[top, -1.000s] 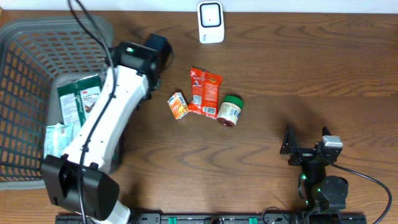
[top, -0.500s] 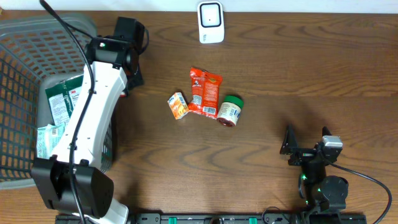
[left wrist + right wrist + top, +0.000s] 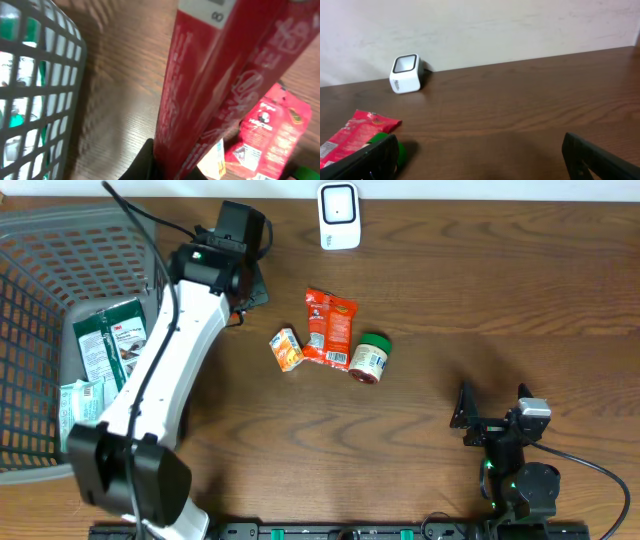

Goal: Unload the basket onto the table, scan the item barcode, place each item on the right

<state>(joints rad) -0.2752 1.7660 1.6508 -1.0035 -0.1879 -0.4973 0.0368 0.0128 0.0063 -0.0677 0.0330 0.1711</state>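
Observation:
Bare table [image 3: 243, 337] [image 3: 135, 124] shows between the basket and the orange box, so next I will move my left gripper down and toward the snack packet and let go of the long red tube.
My left gripper [image 3: 243, 288] is shut on a long red tube [image 3: 215, 75], which fills the left wrist view and runs up from between the black fingers [image 3: 145, 162]. From overhead the arm hides nearly all of that tube. The gripper hangs above the table, just right of the basket and left of the white scanner [image 3: 338, 215], which stands at the far edge and also shows as scanner [image 3: 405, 74]. My right gripper [image 3: 492, 412] rests open near the front right with nothing between its fingers [image 3: 365, 160].
A grey mesh basket [image 3: 40, 240] at the left holds green packets [image 3: 112, 340]. A small orange box [image 3: 287, 348], a red snack packet [image 3: 328, 327] and a green-lidded jar [image 3: 370, 358] lie mid-table. The snack packet [image 3: 272, 130] lies close to the held tube.
The left arm swung toward the basket's edge, then back right and toward the scanner, with the red tube still in its grip. The right arm stayed still.

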